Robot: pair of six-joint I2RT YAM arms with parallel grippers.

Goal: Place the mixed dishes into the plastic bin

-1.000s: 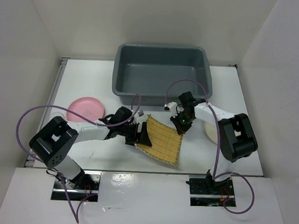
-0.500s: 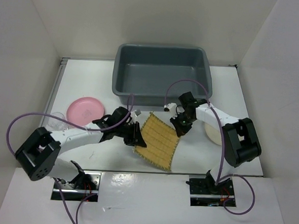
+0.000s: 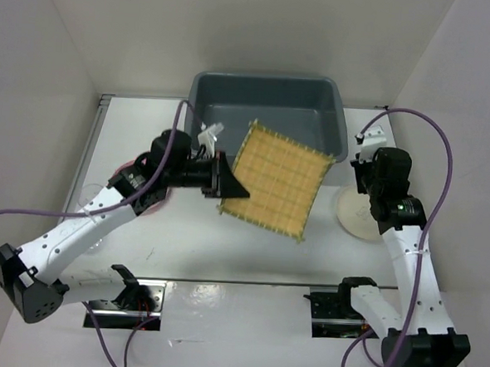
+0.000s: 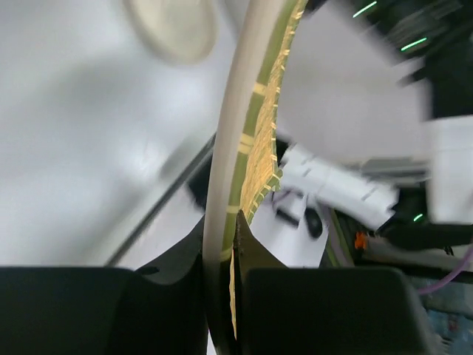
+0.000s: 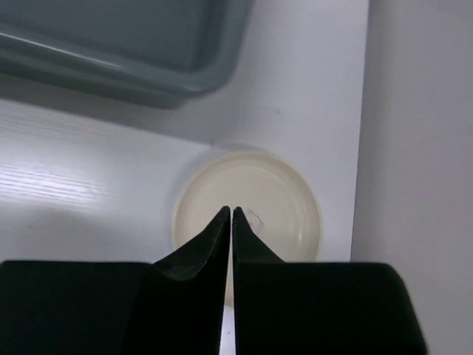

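The bare bottom of the bin is outward of my left gripper and below it. My left gripper will carry the mat (image 3: 277, 179) outward past the bin's front rim, go down and let go of it.
My left gripper (image 3: 221, 182) is shut on the left edge of the square yellow woven mat (image 3: 277, 179). It holds the mat tilted in the air over the front rim of the grey plastic bin (image 3: 268, 79). In the left wrist view the mat (image 4: 255, 126) runs edge-on between the left gripper's (image 4: 230, 240) fingers. My right gripper (image 5: 230, 212) is shut and empty, hanging above the cream plate (image 5: 277, 211), which lies right of the bin (image 5: 148, 44) on the table. The plate (image 3: 349, 216) is partly under the right arm. The pink plate (image 3: 156, 200) is mostly hidden behind the left arm.
White walls close in the table on the left, back and right. The right wall stands close beside the cream plate. Purple cables loop off both arms, one high above the right arm.
The left gripper closed on the mat, lifted it off the table and carried it up toward the bin. The right gripper left the mat and drew back right, over the plate.
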